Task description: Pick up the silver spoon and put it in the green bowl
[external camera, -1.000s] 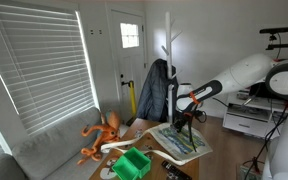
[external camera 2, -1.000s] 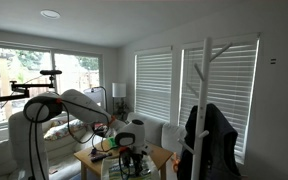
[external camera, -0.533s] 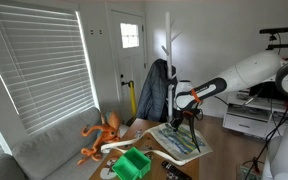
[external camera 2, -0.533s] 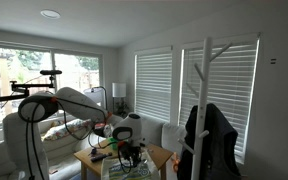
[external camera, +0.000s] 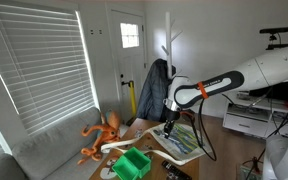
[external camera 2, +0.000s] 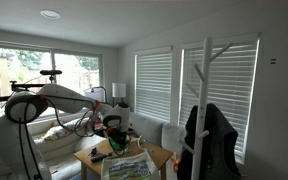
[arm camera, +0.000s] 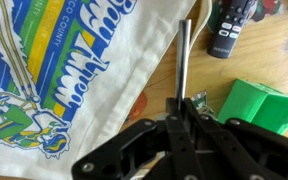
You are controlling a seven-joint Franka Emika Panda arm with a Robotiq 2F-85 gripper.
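Note:
The held spoon still points past the bowl, so my gripper will next carry it to the right in the wrist view, over the green bowl point(external camera: 132, 163) point(arm camera: 261, 107).
In the wrist view my gripper point(arm camera: 185, 108) is shut on the handle of the silver spoon point(arm camera: 183, 60), which points away over the edge of a white printed cloth point(arm camera: 74, 60). The green bowl point(arm camera: 261, 106) lies to the right of the jaws on the wooden table. In an exterior view the green bowl point(external camera: 134, 162) sits at the table's front, and my gripper point(external camera: 169, 126) hangs above the cloth point(external camera: 179, 142), apart from the bowl. In the other exterior view my gripper point(external camera 2: 112, 140) is above the table. The spoon is too small to see in both exterior views.
A black remote point(arm camera: 227, 28) lies on the table point(arm camera: 264, 60) to the right of the bowl. An orange octopus toy point(external camera: 101, 134) sits on the grey sofa beside the table. A coat rack with a dark jacket point(external camera: 156, 88) stands behind. A white cabinet point(external camera: 248, 116) stands at the far side.
My arm has swung across the table away from the cabinet side, carrying the gripper from above the cloth's far part toward the green bowl's side.

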